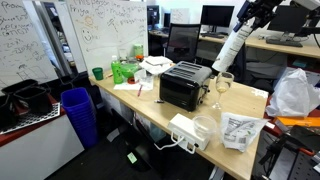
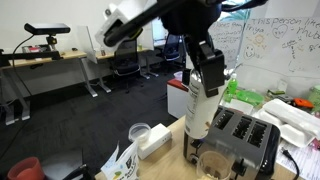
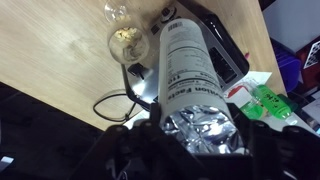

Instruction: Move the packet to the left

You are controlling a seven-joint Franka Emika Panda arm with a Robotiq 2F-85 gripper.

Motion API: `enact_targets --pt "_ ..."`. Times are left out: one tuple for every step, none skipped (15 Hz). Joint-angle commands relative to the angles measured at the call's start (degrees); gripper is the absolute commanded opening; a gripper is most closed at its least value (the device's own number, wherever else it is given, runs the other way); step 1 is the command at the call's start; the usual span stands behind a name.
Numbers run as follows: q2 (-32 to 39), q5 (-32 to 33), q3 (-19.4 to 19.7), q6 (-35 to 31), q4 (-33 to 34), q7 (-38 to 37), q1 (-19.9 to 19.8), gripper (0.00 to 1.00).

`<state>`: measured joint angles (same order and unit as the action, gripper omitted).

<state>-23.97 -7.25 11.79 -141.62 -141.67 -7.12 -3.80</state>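
Note:
The robot's gripper will next lower and turn the tilted packet upright onto the bare tabletop between toaster (image 1: 185, 86) and white box, because that gap is open for letting it go.
My gripper (image 3: 192, 128) is shut on the packet (image 3: 185, 60), a slim white packet with black print and a crinkled silver foil end held between the jaws. In both exterior views the gripper (image 1: 246, 26) (image 2: 207, 68) holds the packet (image 1: 232, 48) (image 2: 203, 105) off the table. It hangs tilted beside the black toaster (image 1: 185, 86) (image 2: 242, 138). The packet's lower end hangs above a clear stemmed glass (image 1: 223, 88), which also shows in the wrist view (image 3: 128, 42).
A bright green bottle (image 1: 125, 70) and a green cup (image 1: 97, 73) stand at the table's far end. A flat white pouch with grey print (image 1: 240, 130) and a white box (image 1: 185, 130) lie near the front. A blue bin (image 1: 78, 112) stands beside the table.

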Motion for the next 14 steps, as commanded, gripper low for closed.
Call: enact_targets --pt "-1.4 1.5 -2.1 0.1 -2.0 2.2 -2.0 0.41" --pt "-1.9 3.1 -2.7 0.0 -3.2 2.9 -2.3 0.41" --pt "-2.3 4.8 -3.3 -0.4 -4.3 3.4 -2.6 0.41" --pt "-2.6 6.0 -3.7 -0.5 -5.6 4.1 -2.5 0.41" --pt "-3.0 7.0 -4.1 -0.6 -6.8 4.7 -2.2 0.41" --pt "-3.7 7.9 -4.6 -0.2 -8.0 5.6 -1.8 0.41" --pt "-4.3 8.6 -4.9 0.0 -9.1 6.6 -1.4 0.41" --pt "-4.9 9.3 -5.3 0.1 -10.1 7.9 -1.0 0.41" --pt "-5.2 10.0 -5.9 -0.4 -11.1 8.9 -0.8 0.41" --pt "-5.2 10.9 -6.4 -1.6 -12.0 9.9 -0.6 0.41" --pt "-5.1 11.7 -6.8 -2.3 -12.6 11.0 -0.3 0.41" --pt "-4.6 12.1 -7.1 -2.8 -13.0 12.0 0.3 0.41" --pt "-4.0 12.1 -7.2 -3.6 -13.3 13.2 1.0 0.41" --pt "-3.2 11.9 -7.3 -4.7 -13.7 14.1 1.7 0.41"
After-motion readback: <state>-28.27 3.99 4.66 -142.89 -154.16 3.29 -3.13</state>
